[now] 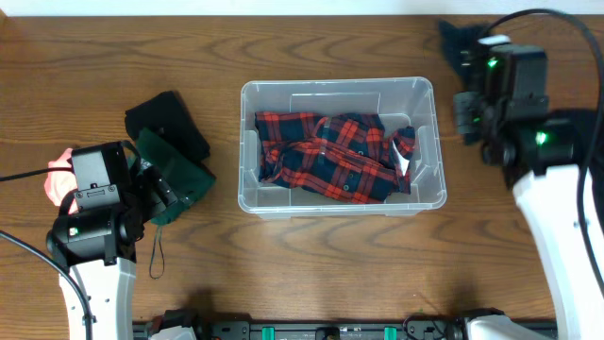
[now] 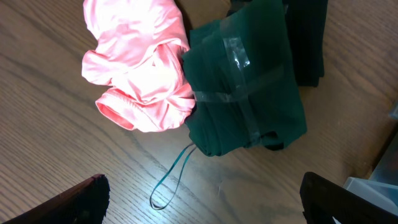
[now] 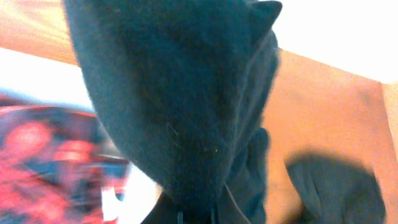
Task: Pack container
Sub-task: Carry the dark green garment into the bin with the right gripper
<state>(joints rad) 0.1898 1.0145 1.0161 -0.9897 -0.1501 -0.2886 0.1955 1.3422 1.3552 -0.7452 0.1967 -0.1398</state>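
Note:
The container (image 1: 427,94) has room atop the red plaid shirt (image 1: 330,156), so my right gripper goes left in the overhead view and down over the shirt and releases next.
The clear container (image 1: 427,94) stands mid-table with a red plaid shirt (image 1: 330,156) lying inside it. My right gripper (image 1: 477,59) is past the container's far right corner and is shut on a dark blue knit garment (image 3: 180,99) that hangs over and hides its fingers. My left gripper (image 2: 217,205) is open and empty, hovering over bare table near a thin teal loop (image 2: 171,183). Just ahead of it lie a folded dark green garment (image 2: 245,87) bound with clear tape, a pink garment (image 2: 137,68) and a black garment (image 1: 165,118).
The container's corner shows at the lower right of the left wrist view (image 2: 379,186). The blurred plaid shirt (image 3: 37,155) shows at the left of the right wrist view. A dark shadow or cloth (image 3: 336,186) lies on the wood at the lower right there.

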